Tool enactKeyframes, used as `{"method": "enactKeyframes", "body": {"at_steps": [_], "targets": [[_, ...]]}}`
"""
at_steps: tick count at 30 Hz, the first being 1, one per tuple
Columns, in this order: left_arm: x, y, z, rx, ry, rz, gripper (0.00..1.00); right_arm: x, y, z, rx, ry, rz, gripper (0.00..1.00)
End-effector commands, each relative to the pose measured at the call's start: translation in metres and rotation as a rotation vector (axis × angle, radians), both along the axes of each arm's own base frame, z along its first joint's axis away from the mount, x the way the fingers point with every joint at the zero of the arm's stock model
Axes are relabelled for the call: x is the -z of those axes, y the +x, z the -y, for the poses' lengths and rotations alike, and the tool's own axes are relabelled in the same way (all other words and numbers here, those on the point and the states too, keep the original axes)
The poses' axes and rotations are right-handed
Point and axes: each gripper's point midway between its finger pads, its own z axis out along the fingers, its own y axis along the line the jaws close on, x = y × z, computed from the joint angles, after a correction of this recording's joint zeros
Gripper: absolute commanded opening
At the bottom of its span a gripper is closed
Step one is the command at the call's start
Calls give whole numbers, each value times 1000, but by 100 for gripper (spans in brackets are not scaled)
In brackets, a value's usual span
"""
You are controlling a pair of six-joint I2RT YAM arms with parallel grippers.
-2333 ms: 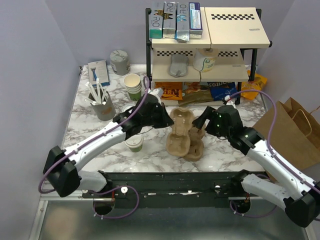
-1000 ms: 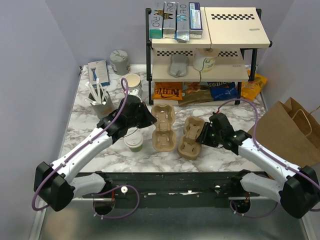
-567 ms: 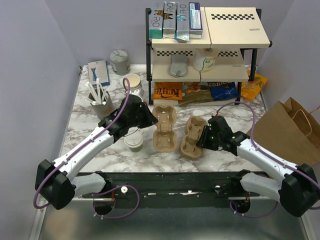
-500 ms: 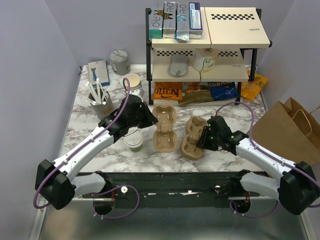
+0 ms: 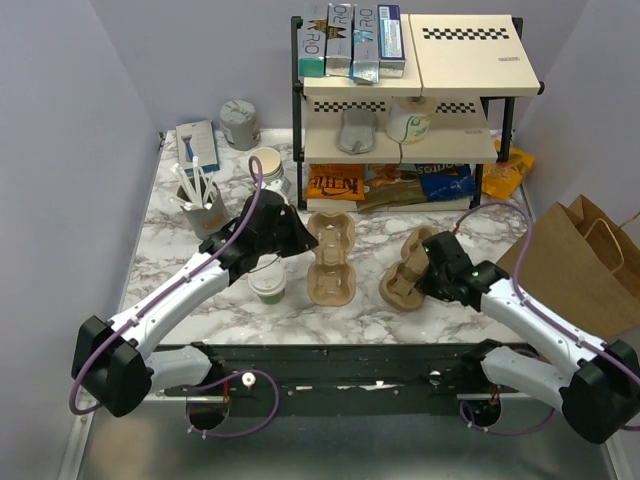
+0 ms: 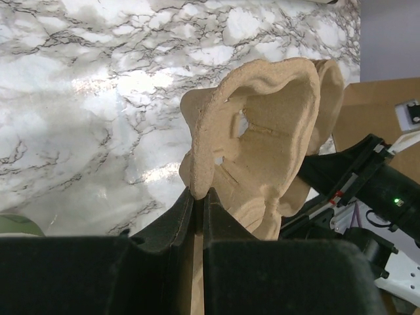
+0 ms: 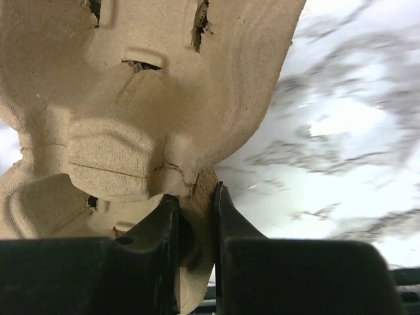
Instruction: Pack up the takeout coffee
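Observation:
The marble beside the takeout coffee (image 5: 268, 286) is bare, so my left gripper needs to move down and slightly back next and let go of the pulp carrier there.
The takeout coffee (image 5: 268, 286), a small cup with a green band and a white lid, stands on the marble between the arms. Right of it lies a brown pulp cup carrier (image 5: 330, 260), and my left gripper (image 5: 300, 238) is shut on its rim. The left wrist view shows the fingers (image 6: 199, 193) pinching that carrier's thin edge (image 6: 262, 131). A second pulp carrier (image 5: 405, 275) is open side up, with my right gripper (image 5: 425, 270) shut on it. Its rim (image 7: 151, 98) sits clamped in my right gripper (image 7: 195, 190) in the right wrist view.
A stack of lidless cups (image 5: 268, 165) and a grey cup of white sticks (image 5: 203, 205) stand at the back left. The shelf rack (image 5: 410, 90) with snack bags (image 5: 335, 183) fills the back. A brown paper bag (image 5: 580, 260) stands at the right edge.
My right gripper has closed on the right carrier, kept it open side up and drawn it rightward, away from the left carrier. The left arm and its carrier have moved leftward.

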Motion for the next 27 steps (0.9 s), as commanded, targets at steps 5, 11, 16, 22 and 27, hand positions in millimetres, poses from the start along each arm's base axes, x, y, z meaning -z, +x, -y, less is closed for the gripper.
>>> {"method": "enactKeyframes", "body": {"at_steps": [5,11,16,22,27], "targets": [[21,-6,17,77,-21,-53,4,-17,18,66,262,-88,77,2],[46,-22,36,118,-8,-117,4,-23,37,96,334,-61,114,17],[68,-29,49,139,10,-167,4,-39,49,87,277,-17,153,53],[94,-29,51,132,59,-214,20,-69,55,76,134,7,291,80],[94,-25,47,114,87,-203,65,-101,52,62,-22,22,421,84]]}}
